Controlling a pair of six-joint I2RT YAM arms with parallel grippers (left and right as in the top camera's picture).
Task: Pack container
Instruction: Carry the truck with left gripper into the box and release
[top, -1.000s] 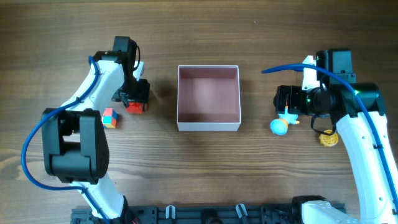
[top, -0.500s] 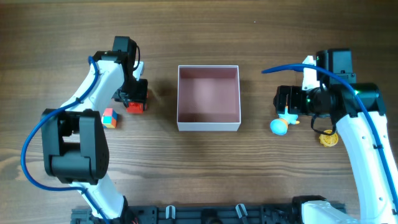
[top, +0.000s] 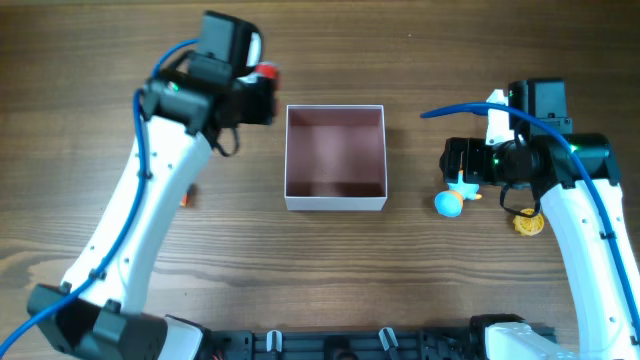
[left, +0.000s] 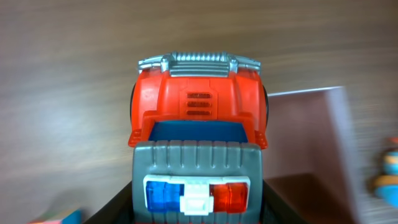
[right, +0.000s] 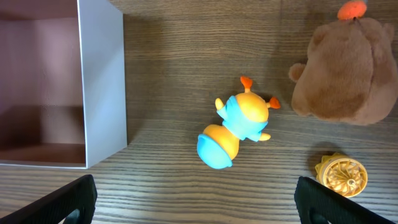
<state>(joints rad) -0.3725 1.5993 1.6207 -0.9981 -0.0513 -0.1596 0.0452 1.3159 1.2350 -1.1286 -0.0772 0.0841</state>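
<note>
The left gripper moves the truck to the right in the overhead view next, past the container's side, then lowers it inside.
The container (top: 335, 204) is a square white box with a dull pink inside, at the table's middle. My left gripper (top: 256, 98) is raised by its far left corner, shut on a red and grey toy truck (left: 199, 106) with a blue and red light bar. The container's wall (left: 336, 124) lies just right of the truck. My right gripper (right: 205, 208) is open and empty, right of the container (right: 102, 81). A blue and orange toy (right: 239, 127) lies ahead of its jaws and also shows in the overhead view (top: 450, 201).
A brown plush bear (right: 348, 71) and a yellow wheel-like toy (right: 341, 175) lie right of the blue and orange toy. A small coloured cube (top: 185, 198) lies left of the container, mostly hidden by my left arm.
My left gripper has lifted the red truck off the table and carried it right and toward the far left corner of the container. The right arm has not moved.
</note>
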